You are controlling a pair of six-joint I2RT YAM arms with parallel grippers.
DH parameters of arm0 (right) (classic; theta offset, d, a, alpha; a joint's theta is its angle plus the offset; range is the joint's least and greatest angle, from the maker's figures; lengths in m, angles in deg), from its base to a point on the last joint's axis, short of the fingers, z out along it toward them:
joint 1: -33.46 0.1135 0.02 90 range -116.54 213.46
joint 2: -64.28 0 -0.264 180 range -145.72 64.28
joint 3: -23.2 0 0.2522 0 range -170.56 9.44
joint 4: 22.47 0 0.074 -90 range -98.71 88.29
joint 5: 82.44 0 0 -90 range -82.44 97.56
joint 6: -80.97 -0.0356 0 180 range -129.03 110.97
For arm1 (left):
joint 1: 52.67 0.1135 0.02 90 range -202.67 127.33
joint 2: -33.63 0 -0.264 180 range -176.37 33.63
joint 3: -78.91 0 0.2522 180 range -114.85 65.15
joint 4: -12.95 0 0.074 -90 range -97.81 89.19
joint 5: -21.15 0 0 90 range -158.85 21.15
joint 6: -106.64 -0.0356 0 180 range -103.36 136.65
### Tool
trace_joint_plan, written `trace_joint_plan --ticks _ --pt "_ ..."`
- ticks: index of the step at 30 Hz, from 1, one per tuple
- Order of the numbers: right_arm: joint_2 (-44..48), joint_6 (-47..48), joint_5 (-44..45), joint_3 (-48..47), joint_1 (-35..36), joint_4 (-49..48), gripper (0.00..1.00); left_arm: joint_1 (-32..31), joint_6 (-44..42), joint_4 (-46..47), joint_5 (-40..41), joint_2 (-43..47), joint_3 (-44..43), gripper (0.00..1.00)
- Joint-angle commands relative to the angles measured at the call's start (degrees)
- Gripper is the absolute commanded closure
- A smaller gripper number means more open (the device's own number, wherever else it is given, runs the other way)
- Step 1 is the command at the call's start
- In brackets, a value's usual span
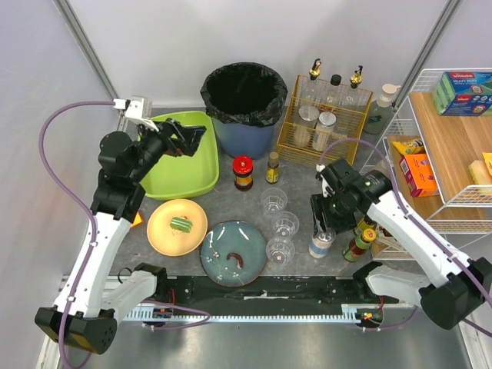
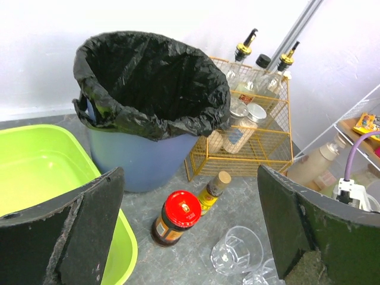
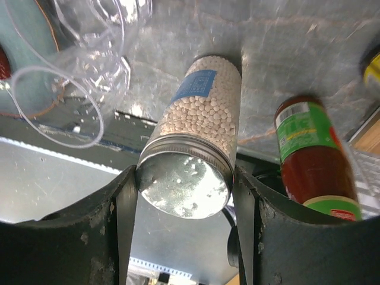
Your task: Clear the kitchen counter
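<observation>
I have the jar in my right gripper, and the gold wire basket has a free slot beside its jars. Next I will lift the jar outward, lower it there and release it.
The grey stone-look kitchen counter [image 1: 254,196] holds jars, glasses and plates. My right gripper [image 1: 323,229] is shut on the metal lid of a jar of white beads [image 1: 320,244] near the counter's front right. In the right wrist view both fingers [image 3: 122,225] press the lid of the jar [image 3: 205,119], with the gripper [image 3: 185,187] around it. I cannot tell whether the jar is lifted. My left gripper [image 1: 188,138] is open and empty above the green tub [image 1: 181,161], and faces the trash bin [image 2: 148,83].
A red-lidded jar [image 1: 243,171] and a small corked bottle [image 1: 272,167] stand mid-counter. Three clear glasses [image 1: 285,224] stand left of the bead jar. A yellow plate [image 1: 165,234] and a teal plate [image 1: 219,265] lie in front. A gold wire basket [image 1: 327,115], sauce bottles [image 1: 357,246] and a rack [image 1: 453,146] are at the right.
</observation>
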Motion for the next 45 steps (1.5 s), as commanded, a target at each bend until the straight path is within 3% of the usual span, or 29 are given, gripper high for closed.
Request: trace_joint_plan --ticks 1,14,18,25,34,45 --pt "-3.2 -0.6 5.5 -8.8 0.1 -6.4 0.66 -0.1 -4.4 -1.5 2.9 0.3 -6.3 0.02" --pt "-14.2 -2.1 26.9 -32.2 -0.3 -14.9 0.65 -0.1 -6.3 -3.0 6.5 3.1 -8.2 0.02" --pt "-19.3 -0.1 28.8 -41.2 -2.4 -17.5 0.64 0.0 -7.1 -4.0 6.3 3.2 -9.4 0.02" --pt "-24.6 3.5 29.5 -51.4 -12.3 -19.1 0.65 -0.1 -7.3 -4.3 7.7 4.6 -8.9 0.02" --pt "-29.7 6.5 28.0 -54.4 -20.3 -23.2 0.65 -0.2 -6.4 -5.1 7.3 5.4 -8.0 0.02" --pt "-32.0 8.1 25.1 -48.9 -23.0 -31.8 0.65 -0.1 -6.6 -5.6 9.1 5.5 -5.6 0.02"
